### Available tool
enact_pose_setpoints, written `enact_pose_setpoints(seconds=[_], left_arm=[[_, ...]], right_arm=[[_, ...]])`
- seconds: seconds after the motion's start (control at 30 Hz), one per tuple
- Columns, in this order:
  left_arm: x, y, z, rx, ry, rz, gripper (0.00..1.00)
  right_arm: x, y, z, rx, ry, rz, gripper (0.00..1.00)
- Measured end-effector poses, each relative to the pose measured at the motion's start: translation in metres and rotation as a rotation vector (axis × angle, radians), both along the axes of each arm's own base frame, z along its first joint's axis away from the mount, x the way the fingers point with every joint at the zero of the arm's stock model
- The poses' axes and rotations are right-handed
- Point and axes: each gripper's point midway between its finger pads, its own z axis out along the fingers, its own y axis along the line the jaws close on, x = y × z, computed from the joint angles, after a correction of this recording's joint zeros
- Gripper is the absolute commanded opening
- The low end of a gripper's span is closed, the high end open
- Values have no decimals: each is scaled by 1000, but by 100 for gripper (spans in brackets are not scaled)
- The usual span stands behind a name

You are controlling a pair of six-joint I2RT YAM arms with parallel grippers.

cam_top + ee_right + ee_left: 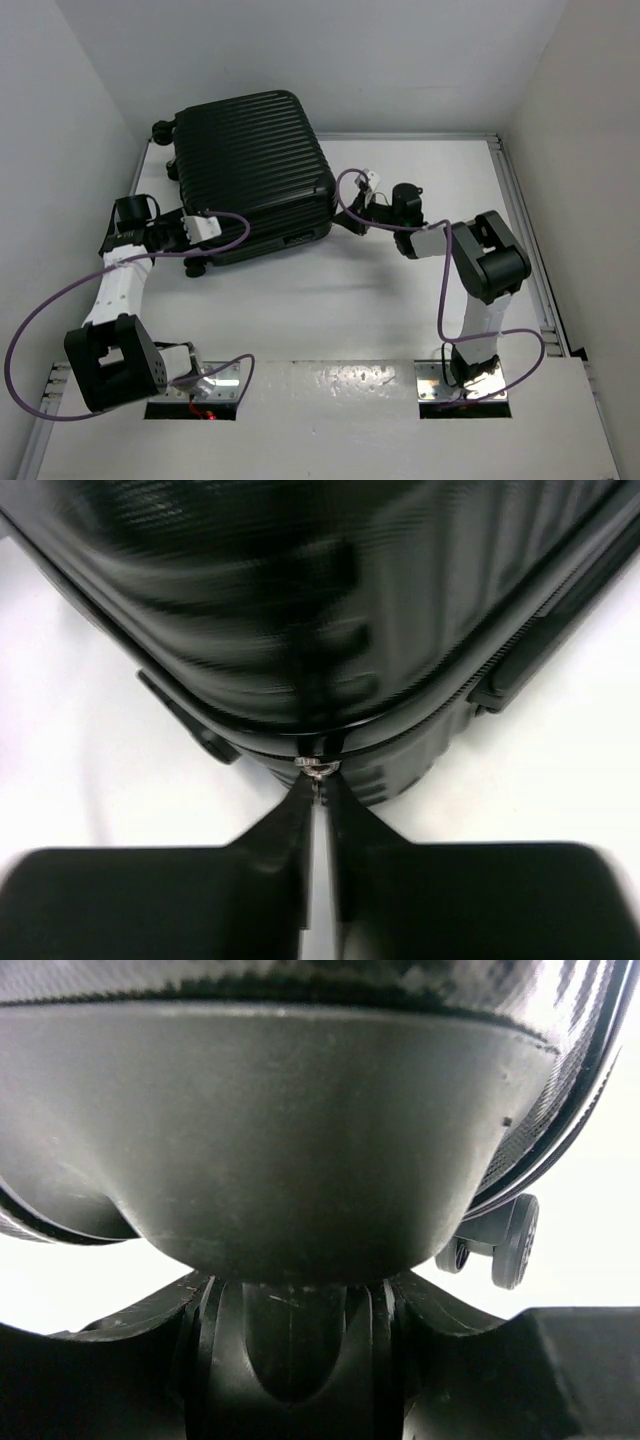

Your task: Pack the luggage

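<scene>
The back wall lies outward of my left gripper, beyond the luggage, so I should next push outward toward it and release the luggage's caster wheel (290, 1350).
The luggage (250, 160), a black ribbed hard-shell suitcase, lies flat and closed at the back left of the white table (350, 300). My left gripper (188, 240) is at its near left corner. In the left wrist view the fingers (130, 1330) close around a caster wheel (290, 1350) under the shell (300, 1140). My right gripper (347, 218) is at the near right corner. In the right wrist view it (318, 790) is pinched shut on the silver zipper pull (317, 767) at the seam of the shell (300, 610).
White walls enclose the table on the left, back and right. A metal rail (520, 220) runs along the right side. Purple cables (60, 300) loop beside both arms. A second caster (515, 1245) shows beyond the left gripper. A side handle (510, 670) sticks out of the shell.
</scene>
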Motion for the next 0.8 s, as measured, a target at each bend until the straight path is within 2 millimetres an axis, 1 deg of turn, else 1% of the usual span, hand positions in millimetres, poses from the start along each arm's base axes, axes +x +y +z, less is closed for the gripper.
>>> enact_pose_setpoints(seconds=[0.03, 0.2, 0.3, 0.43, 0.5, 0.7, 0.8], left_arm=[[0, 0, 0, 0, 0, 2, 0], [1, 2, -3, -7, 18, 8, 0], [4, 4, -4, -11, 24, 12, 0], [10, 7, -3, -12, 10, 21, 0], [13, 8, -4, -17, 6, 28, 0], [24, 16, -10, -40, 11, 88, 0], [36, 23, -10, -54, 22, 130, 0]], right_arm=[[0, 2, 1, 3, -10, 6, 0], [4, 3, 0, -1, -36, -11, 0], [17, 2, 0, -15, -78, -50, 0], [49, 2, 0, -47, -154, -131, 0], [69, 1, 1, -64, -198, -173, 0], [112, 4, 1, -84, -272, -240, 0], [131, 10, 1, -78, -304, -251, 0]])
